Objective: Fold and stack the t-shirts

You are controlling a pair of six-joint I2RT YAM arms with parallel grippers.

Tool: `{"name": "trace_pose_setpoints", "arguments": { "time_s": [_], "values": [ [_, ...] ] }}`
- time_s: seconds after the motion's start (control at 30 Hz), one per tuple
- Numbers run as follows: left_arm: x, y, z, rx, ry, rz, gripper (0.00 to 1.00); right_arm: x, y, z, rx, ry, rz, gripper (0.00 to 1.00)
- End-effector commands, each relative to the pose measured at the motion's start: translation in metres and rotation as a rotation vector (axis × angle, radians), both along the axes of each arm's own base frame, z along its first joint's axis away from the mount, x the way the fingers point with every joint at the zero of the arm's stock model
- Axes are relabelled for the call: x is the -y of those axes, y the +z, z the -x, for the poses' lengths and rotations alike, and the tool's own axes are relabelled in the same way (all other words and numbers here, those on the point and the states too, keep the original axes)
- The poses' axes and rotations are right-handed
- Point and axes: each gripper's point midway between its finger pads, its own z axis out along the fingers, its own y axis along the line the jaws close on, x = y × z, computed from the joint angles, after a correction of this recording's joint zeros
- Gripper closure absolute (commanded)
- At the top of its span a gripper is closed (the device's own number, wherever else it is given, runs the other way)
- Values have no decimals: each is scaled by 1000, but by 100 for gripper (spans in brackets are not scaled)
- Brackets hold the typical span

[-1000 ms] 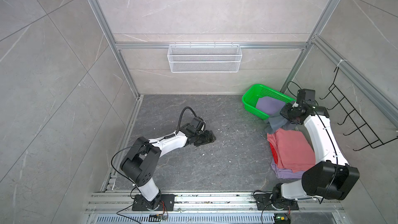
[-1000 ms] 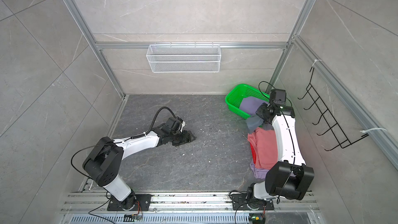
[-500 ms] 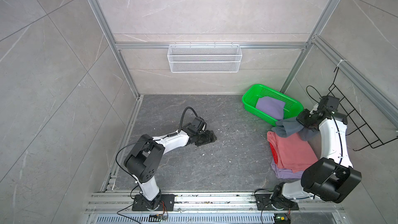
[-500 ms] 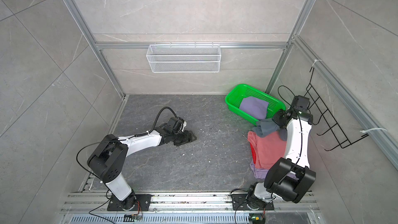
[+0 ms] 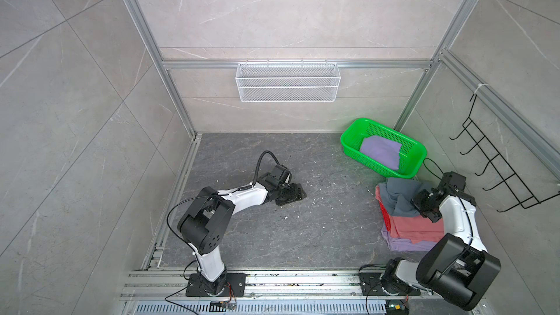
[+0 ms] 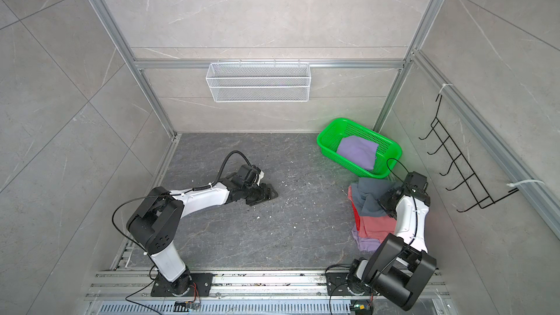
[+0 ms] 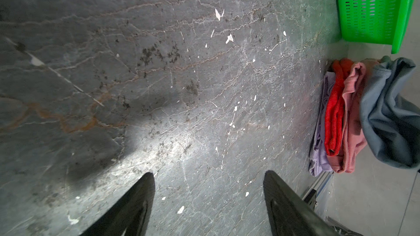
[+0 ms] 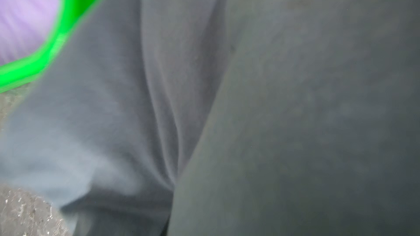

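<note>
The slate blue-grey t-shirt lies off-centre by the basket, so my right gripper will next lift it toward the hook rack and release it on the salmon-pink t-shirt's middle (image 5: 415, 217).
The slate blue-grey t-shirt (image 5: 399, 196) lies crumpled on top of a pile at the right, in both top views. My right gripper (image 5: 417, 203) is shut on it; its fingers are buried in the cloth. In the right wrist view this shirt (image 8: 250, 101) fills the picture. Under it lie a salmon-pink t-shirt (image 5: 409, 227), a red cloth (image 5: 385, 214) and a lavender t-shirt (image 5: 404, 245). Another lavender t-shirt (image 5: 380, 151) lies in the green basket (image 5: 351, 135). My left gripper (image 5: 293, 196) hovers above the dark floor mid-scene, open and empty (image 7: 208, 173).
A white wire basket (image 5: 288, 86) hangs on the back wall. A black hook rack (image 5: 497, 174) is fixed to the right wall, close to my right arm. White flecks dot the stone floor (image 7: 159, 87). Aluminium rails run along the front edge.
My right gripper has swung from the basket out toward the right wall, then forward over the pile, dragging the blue-grey shirt onto it. The left arm has barely moved.
</note>
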Motion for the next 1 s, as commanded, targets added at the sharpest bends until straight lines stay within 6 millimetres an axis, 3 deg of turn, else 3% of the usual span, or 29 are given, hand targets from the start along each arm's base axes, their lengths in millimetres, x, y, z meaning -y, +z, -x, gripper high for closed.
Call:
{"name": "trace_pose_setpoints", "arguments": {
  "time_s": [0.0, 0.07, 0.2, 0.3, 0.33, 0.37, 0.4, 0.47, 0.53, 0.63, 0.77, 0.97],
  "values": [
    [9, 17, -8, 28, -7, 52, 22, -3, -5, -2, 3, -14, -38, 95],
    [9, 17, -8, 30, -6, 53, 23, -1, 3, -11, 26, 4, -46, 99],
    [10, 15, -8, 29, -5, 54, 22, 3, 43, -34, 123, 60, -29, 100],
    [12, 15, -9, 28, -4, 65, 22, 11, 57, -24, 71, 48, 31, 99],
    [12, 15, -9, 28, -3, 69, 22, 14, 54, -15, 35, 28, 50, 91],
    [13, 15, -9, 28, -3, 70, 23, 14, 49, -7, 11, 4, 59, 70],
    [14, 15, -10, 29, -5, 74, 22, 13, 44, -2, 0, -14, 57, 57],
    [15, 16, -9, 25, -11, 78, 23, 9, 35, 11, -23, -58, 48, 45],
    [15, 16, -9, 24, -18, 77, 23, 7, 35, 21, -16, -97, 54, 43],
    [14, 16, -8, 29, -24, 71, 22, 10, 49, 34, -1, -165, 104, 32],
    [15, 18, -8, 35, -27, 75, 22, 15, 85, 47, 34, -210, 189, 31],
    [16, 18, -10, 36, -27, 82, 22, 2, 127, 48, 152, -170, 220, 29]
  ]
}}
